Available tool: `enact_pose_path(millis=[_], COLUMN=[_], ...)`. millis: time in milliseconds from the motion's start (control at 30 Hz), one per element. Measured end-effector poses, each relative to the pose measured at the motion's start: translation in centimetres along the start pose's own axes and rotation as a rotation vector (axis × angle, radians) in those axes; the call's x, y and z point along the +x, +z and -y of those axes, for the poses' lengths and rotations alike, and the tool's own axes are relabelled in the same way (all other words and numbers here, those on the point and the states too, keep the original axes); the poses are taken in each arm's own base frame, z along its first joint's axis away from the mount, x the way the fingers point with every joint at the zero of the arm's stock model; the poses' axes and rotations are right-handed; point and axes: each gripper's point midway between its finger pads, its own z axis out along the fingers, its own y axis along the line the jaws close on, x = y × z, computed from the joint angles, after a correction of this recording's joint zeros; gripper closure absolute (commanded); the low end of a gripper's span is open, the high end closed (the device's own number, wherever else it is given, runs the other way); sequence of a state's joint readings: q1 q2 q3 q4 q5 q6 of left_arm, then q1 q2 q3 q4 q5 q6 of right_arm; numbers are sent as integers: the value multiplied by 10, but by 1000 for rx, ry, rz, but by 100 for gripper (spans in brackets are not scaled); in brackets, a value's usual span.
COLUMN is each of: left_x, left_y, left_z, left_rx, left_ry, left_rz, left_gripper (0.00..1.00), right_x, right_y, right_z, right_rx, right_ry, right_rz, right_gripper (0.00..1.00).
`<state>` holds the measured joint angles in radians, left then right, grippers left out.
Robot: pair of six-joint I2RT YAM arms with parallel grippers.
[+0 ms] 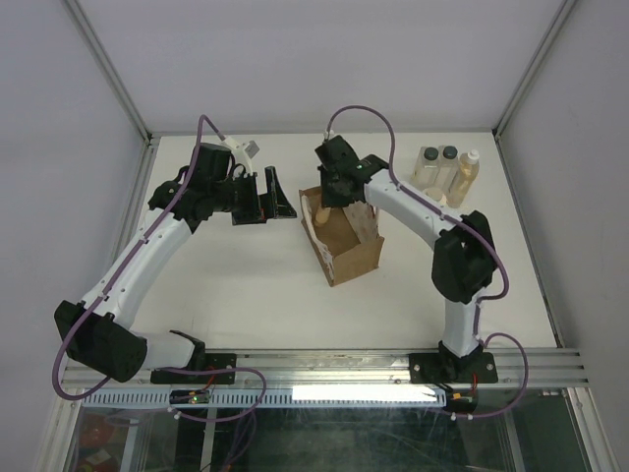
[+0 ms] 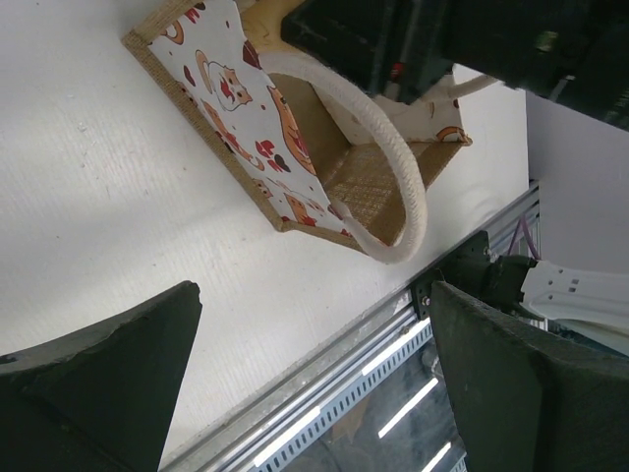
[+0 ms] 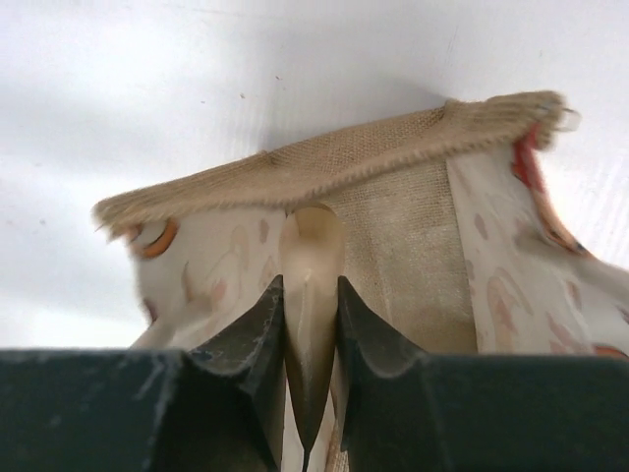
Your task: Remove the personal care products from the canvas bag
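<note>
My right gripper should go up, to the right in the top view, and then down to the tabletop by the amber bottle (image 1: 464,175). It should let go of it there, since other bottles stand there.
The canvas bag (image 1: 346,246) stands open mid-table; its patterned side panel and cream handle show in the left wrist view (image 2: 257,110). My right gripper (image 1: 335,193) reaches into the bag's far end and is shut on the whitish bottle (image 3: 314,236), which sits between the jaws (image 3: 310,287) against the bag's inner wall (image 3: 413,226). The bottle shows as a pale shape in the top view (image 1: 321,213). Two clear black-capped bottles (image 1: 437,165) and the amber white-capped bottle (image 1: 464,175) stand at the back right. My left gripper (image 1: 257,197) hangs open and empty left of the bag (image 2: 314,295).
The table's metal front rail (image 2: 324,369) runs below the left gripper's view. The enclosure's side walls and posts (image 1: 521,98) frame the table. The right arm's elbow (image 1: 462,258) stands between the bag and the right edge.
</note>
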<state>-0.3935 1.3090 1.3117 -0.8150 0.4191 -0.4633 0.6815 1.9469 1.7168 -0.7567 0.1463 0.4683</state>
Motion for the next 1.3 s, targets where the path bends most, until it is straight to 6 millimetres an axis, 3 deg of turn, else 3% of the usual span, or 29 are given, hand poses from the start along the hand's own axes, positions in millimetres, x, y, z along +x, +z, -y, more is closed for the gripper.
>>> enact_pose_path(millis=[367,633,833,1000,1300], left_x=[0,1,1,1,1], left_y=[1,4,4,4,4], left_z=[-1,-3,-3,-3,-3], left_rx=[-1,-5,-5,-5,-5], left_ry=[1,-3,-3,-3,-3], left_rz=[-4,-13,-13,-13,-13], left_gripper=[1,1,1,1,1], right_x=[-51,-90,-114,-117,-82], right_y=[-108,-184,-240,-257,-243], right_z=[9,43,77,123,234], right_rx=[-93,-35,104,298,563], right_ry=[-49,-95,-106,-77,108], right_rz=[303,599,813,880,781], right_gripper=[100,100,100,100,100])
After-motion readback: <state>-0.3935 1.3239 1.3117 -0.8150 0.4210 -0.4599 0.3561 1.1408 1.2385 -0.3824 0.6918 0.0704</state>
